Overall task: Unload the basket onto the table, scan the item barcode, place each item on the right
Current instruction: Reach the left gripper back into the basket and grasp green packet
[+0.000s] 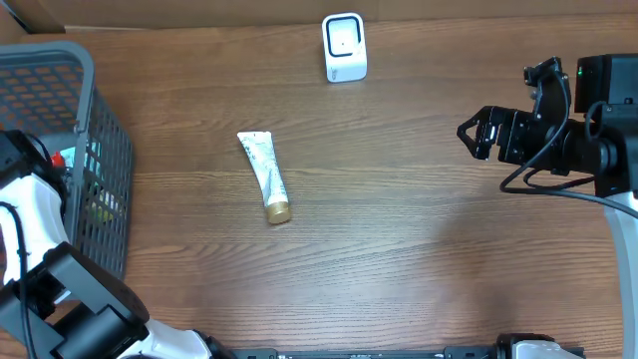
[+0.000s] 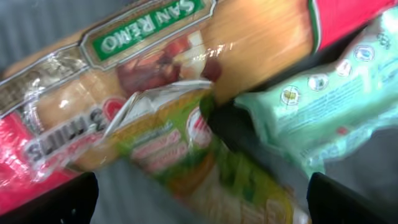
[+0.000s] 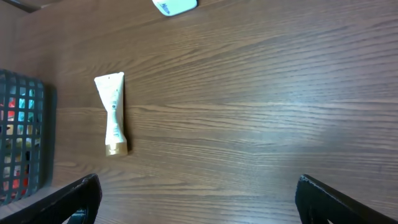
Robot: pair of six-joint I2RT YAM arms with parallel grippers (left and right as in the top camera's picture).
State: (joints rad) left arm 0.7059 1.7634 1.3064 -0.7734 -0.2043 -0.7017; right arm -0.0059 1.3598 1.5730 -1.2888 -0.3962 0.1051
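Note:
The green-yellow drink carton (image 2: 180,149) lies right below the gap between the left gripper's open fingers, so the left gripper will next go farther down into the basket, with its fingers on either side of the carton, and close.
A white tube with a gold cap (image 1: 265,176) lies flat on the wooden table, cap toward the front; it also shows in the right wrist view (image 3: 113,121). The white barcode scanner (image 1: 344,47) stands at the back edge. My left gripper (image 2: 202,199) hangs open inside the grey basket (image 1: 105,140), close over packaged goods: a San Remo pasta pack (image 2: 155,56), a green-yellow drink carton (image 2: 180,149) and a mint-green pack (image 2: 329,106). Nothing sits between its fingers. My right gripper (image 1: 474,135) hovers open at the right, well away from the tube, holding nothing.
The basket takes up the table's left side, and its mesh wall (image 3: 18,143) shows in the right wrist view. The scanner's edge (image 3: 175,5) peeks in at the top there. Bare wood lies between the tube and the right arm.

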